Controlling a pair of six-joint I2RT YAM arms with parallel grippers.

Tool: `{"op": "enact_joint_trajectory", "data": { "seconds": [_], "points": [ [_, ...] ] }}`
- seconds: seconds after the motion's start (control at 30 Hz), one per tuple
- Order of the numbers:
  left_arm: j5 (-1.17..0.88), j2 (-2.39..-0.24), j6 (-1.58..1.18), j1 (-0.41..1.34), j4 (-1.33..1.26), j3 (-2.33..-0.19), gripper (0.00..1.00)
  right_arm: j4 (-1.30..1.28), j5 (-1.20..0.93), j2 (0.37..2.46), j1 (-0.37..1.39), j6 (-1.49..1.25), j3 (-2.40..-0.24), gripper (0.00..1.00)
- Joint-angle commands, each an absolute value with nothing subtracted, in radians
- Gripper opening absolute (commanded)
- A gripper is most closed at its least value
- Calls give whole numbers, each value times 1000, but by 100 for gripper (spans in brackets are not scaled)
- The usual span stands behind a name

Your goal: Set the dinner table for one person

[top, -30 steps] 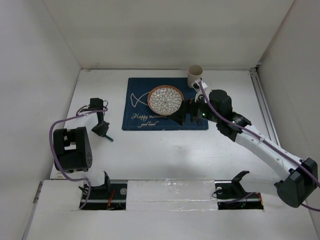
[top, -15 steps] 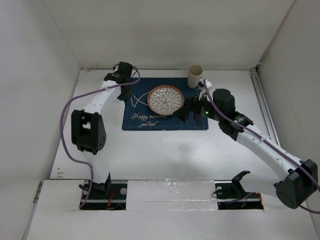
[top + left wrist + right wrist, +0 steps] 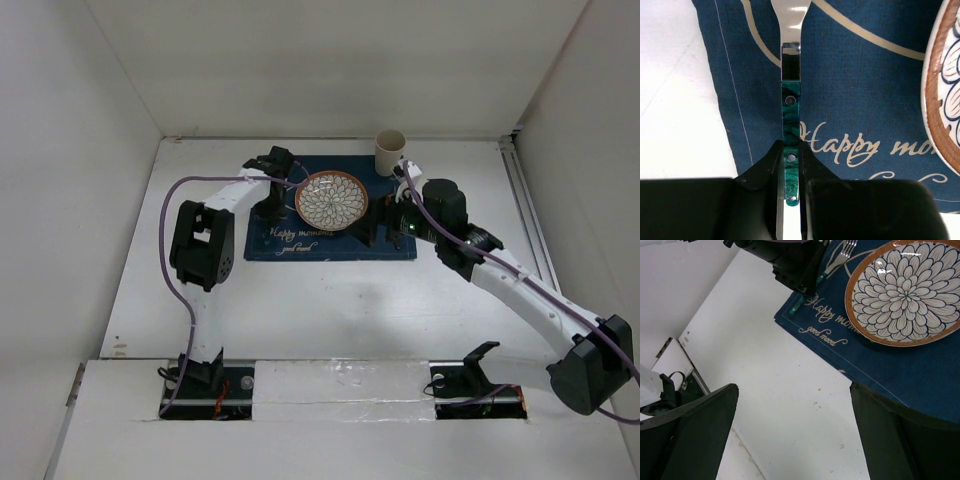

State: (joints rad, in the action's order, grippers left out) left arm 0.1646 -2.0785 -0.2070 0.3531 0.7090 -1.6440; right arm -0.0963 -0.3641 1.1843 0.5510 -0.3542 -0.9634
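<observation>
I need to lower my left gripper next toward the bare piece of cloth beside the patterned plate and release the fork (image 3: pixel 841 259) there, because the fork's handle already points along that piece.
A fork with a green handle (image 3: pixel 791 107) is pinched in my left gripper (image 3: pixel 791 167), which is shut on the handle. It points along the left part of the navy placemat (image 3: pixel 290 240), low over the cloth and left of the patterned plate (image 3: pixel 331 199). Whether it touches the cloth I cannot tell. The right wrist view shows the fork (image 3: pixel 841 259) under the left gripper (image 3: pixel 800 277), beside the plate (image 3: pixel 905 290). My right gripper (image 3: pixel 795 410) hangs open and empty over the dinner table (image 3: pixel 330 300) at the placemat's near edge.
A beige cup (image 3: pixel 390 152) stands at the placemat's far right corner, just behind the right arm's wrist. White walls close the table in on the left, back and right. A metal rail (image 3: pixel 525 215) runs along the right side.
The left arm has swung from the table's left side, round the back left, to the placemat left of the plate. The right arm has barely moved.
</observation>
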Motion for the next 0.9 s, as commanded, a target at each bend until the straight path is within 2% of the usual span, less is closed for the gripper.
{"op": "enact_joint_trajectory", "data": {
  "seconds": [0.0, 0.87],
  "points": [
    [182, -2054, -189, 348, 706, -1647, 0, -37, -354, 1190, 563, -336, -963, 100],
    [92, -2111, -225, 310, 658, -1695, 0, -37, -345, 1209, 581, -327, -963, 100]
  ]
}}
